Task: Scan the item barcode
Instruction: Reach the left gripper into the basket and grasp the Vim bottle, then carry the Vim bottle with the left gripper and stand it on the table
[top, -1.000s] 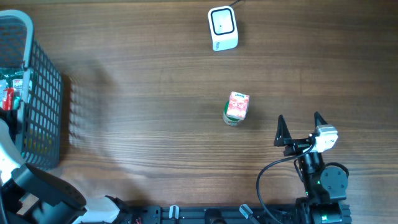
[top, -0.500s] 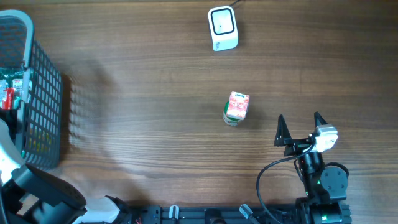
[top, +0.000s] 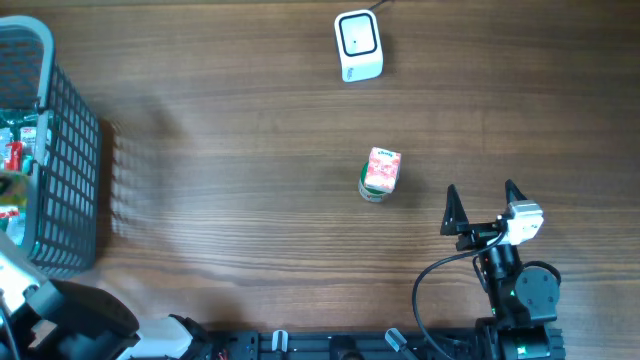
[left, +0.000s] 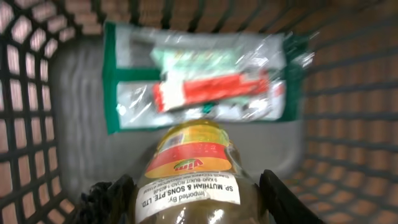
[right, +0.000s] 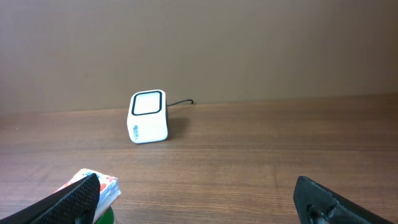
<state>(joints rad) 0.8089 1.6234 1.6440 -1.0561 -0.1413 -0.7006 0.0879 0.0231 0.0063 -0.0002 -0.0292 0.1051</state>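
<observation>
The Vim bottle (top: 10, 197) goes up in my left gripper next, crosses to the right in the overhead view, and comes down for release on bare tabletop (top: 330, 152) beside the pink carton.
In the left wrist view my left gripper (left: 196, 200) is down inside the black mesh basket (left: 348, 93) and shut on a Vim bottle (left: 193, 168) with a yellow and red label and a white sticker. Seen from overhead, the Vim bottle shows at the left edge of the basket (top: 72, 170). The white barcode scanner (top: 358, 45) stands at the far middle of the table, and the right wrist view has it as the scanner (right: 148, 116) ahead. My right gripper (top: 481, 200) rests open near the front right, holding nothing.
A clear packet (left: 199, 87) with green edges and a red band lies on the basket floor beyond the Vim bottle. A small pink carton (top: 381, 172) lies mid-table, just left of my right gripper's left finger (right: 78, 196).
My left gripper has closed on the Vim bottle. From overhead the Vim bottle has come into sight at the basket's left edge and the left arm has shifted slightly. The right arm has not moved.
</observation>
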